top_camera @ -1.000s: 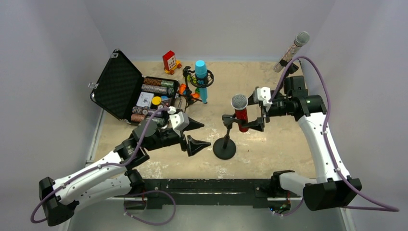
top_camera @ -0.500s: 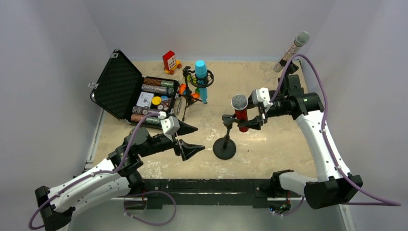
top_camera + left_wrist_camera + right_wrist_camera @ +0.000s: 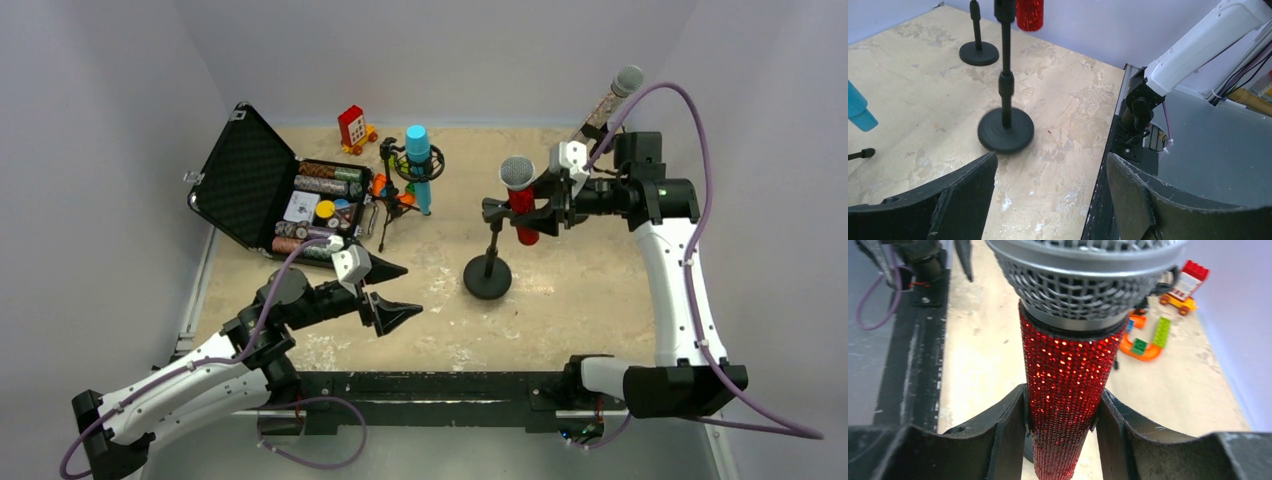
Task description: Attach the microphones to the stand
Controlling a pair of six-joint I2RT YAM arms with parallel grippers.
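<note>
The red glitter microphone is already in its stand's clip, so the robot's right gripper should next move both outward to the bare tabletop (image 3: 508,231) beside the silvery-pink microphone's stand and let go.
My right gripper (image 3: 532,208) is shut on the red glitter microphone (image 3: 522,212), below its silver grille head; the wrist view shows both fingers pressed on its body (image 3: 1068,390). The microphone sits in the clip of a black round-base stand (image 3: 488,277). My left gripper (image 3: 410,290) is open and empty, left of that stand's base (image 3: 1005,130). The cyan-blue microphone (image 3: 418,165) stands in a ring mount on a tripod stand at the back. The silvery-pink microphone (image 3: 607,100) leans at the back right corner, its stand mostly hidden behind my right arm.
An open black case (image 3: 240,185) with poker chips lies at the back left. A red toy block vehicle (image 3: 352,128) stands by the back wall. Orange and green toy pieces (image 3: 1143,340) lie by the tripod. A second round stand base (image 3: 978,52) shows far back.
My right gripper has moved back and to the right with the red microphone, and the stand has come along with it. My left gripper has drawn back a little toward the near edge.
</note>
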